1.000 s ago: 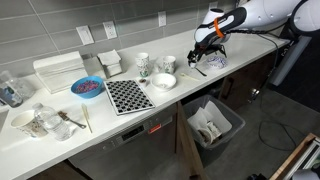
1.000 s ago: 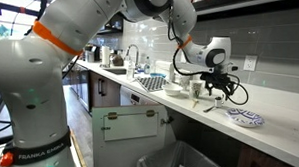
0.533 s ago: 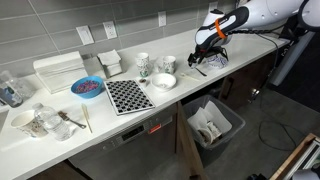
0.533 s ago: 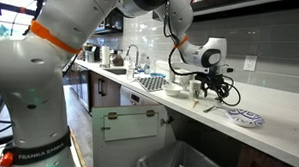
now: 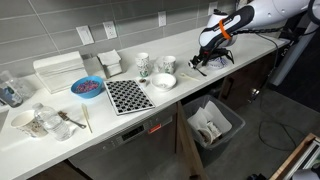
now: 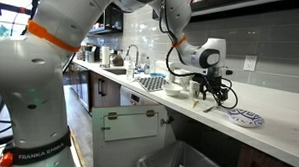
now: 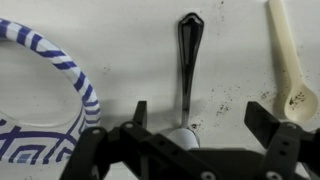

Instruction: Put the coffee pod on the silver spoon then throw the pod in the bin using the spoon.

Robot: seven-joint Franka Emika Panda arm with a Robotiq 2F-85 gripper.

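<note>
The silver spoon's thin handle lies below the gripper, between its open fingers, so the gripper should next move down onto the narrow part by the bowl end [image 7: 185, 112] and close.
In the wrist view the silver spoon [image 7: 188, 60] lies on the white counter, handle pointing away, bowl end under my gripper. A pale rounded thing [image 7: 182, 136], seemingly the coffee pod, sits at the bowl end, partly hidden by the gripper body. My gripper [image 7: 205, 114] is open, its fingers standing either side of the spoon and touching nothing. In both exterior views the gripper [image 5: 205, 60] [image 6: 217, 96] hangs low over the counter's far end. The dark grey bin [image 5: 212, 124] with its whitish liner stands on the floor below the counter edge.
A blue and white patterned plate [image 7: 40, 110] lies beside the gripper, a pale wooden spoon [image 7: 285, 60] on the other side. Along the counter are a white bowl [image 5: 163, 81], two mugs [image 5: 143, 63], a checked mat [image 5: 127, 96] and a blue bowl [image 5: 87, 87].
The gripper has shifted slightly along the counter and a little downward. The spoon and plate have not moved.
</note>
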